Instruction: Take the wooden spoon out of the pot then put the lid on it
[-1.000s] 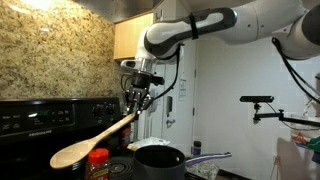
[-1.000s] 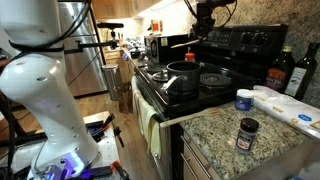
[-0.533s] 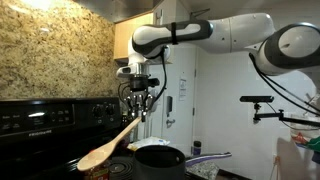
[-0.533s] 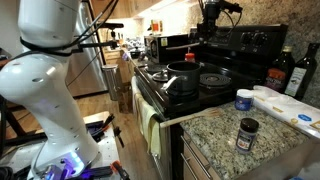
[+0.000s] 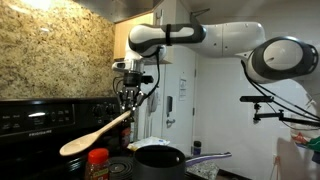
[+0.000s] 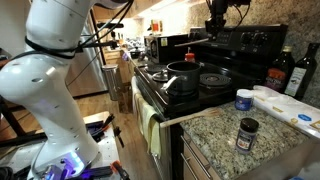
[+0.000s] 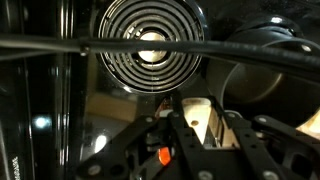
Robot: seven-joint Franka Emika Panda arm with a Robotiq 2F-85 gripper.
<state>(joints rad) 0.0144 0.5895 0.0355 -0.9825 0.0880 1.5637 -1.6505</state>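
Note:
My gripper needs to move down toward the stovetop beside the dark pot next and let go of the wooden spoon [image 5: 97, 131], because that place is below it, by the coil burner.
My gripper [image 5: 129, 100] hangs high over the stove, shut on the handle of the wooden spoon [image 5: 97, 131]. The spoon slants down to the left, its oval bowl in the air above a red-capped jar [image 5: 97, 162]. It is clear of the dark pot [image 5: 158, 158], which stands below and to the right. In the wrist view the pale handle end [image 7: 199, 117] sits pinched between my fingers, above a coil burner [image 7: 150, 45]. The pot [image 6: 183, 75] stands on a front burner. A dark round disc beside it looks like the lid [image 6: 215, 78].
The pot's silvery handle [image 5: 210, 157] points right. A black cable [image 7: 100, 42] crosses the wrist view. The stove's back panel [image 5: 40, 118] and a granite wall stand behind. Bottles [image 6: 282, 72] and small jars [image 6: 247, 132] stand on the granite counter beside the stove.
The gripper has carried the spoon left, away from the pot, and the spoon's bowl has swung out and up a little. The grip on it is unchanged.

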